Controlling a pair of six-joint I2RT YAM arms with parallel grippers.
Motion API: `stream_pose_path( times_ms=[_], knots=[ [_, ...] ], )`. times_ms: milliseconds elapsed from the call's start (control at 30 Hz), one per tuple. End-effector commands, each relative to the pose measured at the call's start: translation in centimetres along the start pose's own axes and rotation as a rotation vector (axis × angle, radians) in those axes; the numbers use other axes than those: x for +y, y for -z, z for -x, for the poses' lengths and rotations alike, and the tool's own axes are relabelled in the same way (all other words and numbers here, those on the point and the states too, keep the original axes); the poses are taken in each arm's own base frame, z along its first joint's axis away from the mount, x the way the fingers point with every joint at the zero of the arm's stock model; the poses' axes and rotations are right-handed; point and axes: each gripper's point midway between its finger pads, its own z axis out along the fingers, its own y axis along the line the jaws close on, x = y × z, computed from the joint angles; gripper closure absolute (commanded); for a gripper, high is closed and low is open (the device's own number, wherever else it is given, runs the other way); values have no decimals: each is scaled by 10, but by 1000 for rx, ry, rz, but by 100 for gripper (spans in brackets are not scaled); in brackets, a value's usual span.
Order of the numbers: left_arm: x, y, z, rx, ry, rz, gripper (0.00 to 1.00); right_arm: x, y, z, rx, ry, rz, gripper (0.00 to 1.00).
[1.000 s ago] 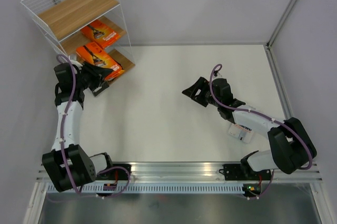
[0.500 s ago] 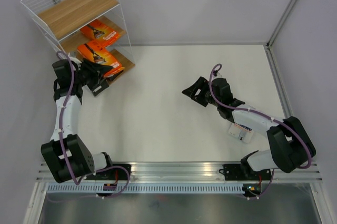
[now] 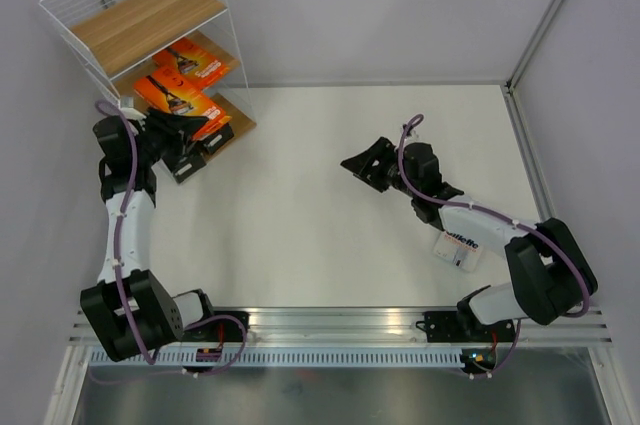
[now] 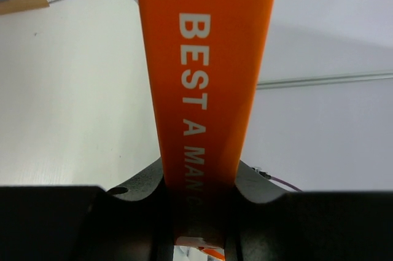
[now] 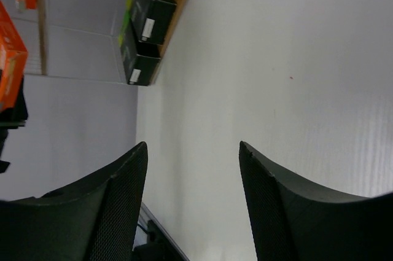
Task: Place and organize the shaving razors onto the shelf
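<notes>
Next, my left gripper will shift to the left in the top view and release its pack on the shelf's middle board's near end point(image 3: 147, 87), as another pack occupies the board's far end.
The shelf point(image 3: 140, 20) stands at the far left corner. One orange razor pack point(image 3: 195, 60) lies on its middle board. My left gripper point(image 3: 172, 127) is shut on a second orange razor pack point(image 3: 168, 95), held broad face up just in front of the shelf; in the left wrist view this pack point(image 4: 206, 70) fills the gap between the jaws point(image 4: 199, 212). Two black packs with green ends point(image 5: 150, 6) point(image 5: 140, 67) lie on the bottom board point(image 3: 212, 137). The white-and-blue Gillette pack point(image 3: 458, 247) lies on the table beside my right forearm. My right gripper point(image 3: 360, 160) point(image 5: 192, 145) is open and empty.
The grey back wall and left wall close in behind the shelf. A metal rail point(image 3: 340, 323) with the arm bases runs along the near edge. The white tabletop point(image 3: 300, 215) stretches between the two arms.
My left gripper has carried the orange pack up and left, closer to the shelf. The right gripper's jaws have narrowed a little and its wrist shifted slightly, showing more of the Gillette pack.
</notes>
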Motion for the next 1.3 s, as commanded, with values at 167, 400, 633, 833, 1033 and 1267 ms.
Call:
stream_pose_path(
  times_ms=[167, 400, 633, 833, 1033, 1267],
  knots=[
    [-11, 12, 20, -143, -17, -61, 70, 150, -29, 29, -36, -54, 425, 30],
    [1, 12, 21, -152, 3, -65, 70, 206, -74, 9, 16, -204, 533, 33],
    [6, 13, 23, -106, 15, -107, 70, 235, -113, -26, 65, -303, 509, 37],
    [14, 18, 27, -111, 58, -133, 70, 263, -132, -61, 113, -295, 503, 38],
    [7, 23, 35, -76, 61, -190, 70, 277, -149, -84, 128, -268, 491, 39],
    [4, 23, 46, -50, 58, -219, 70, 285, -150, -83, 96, -272, 495, 39]
  ],
)
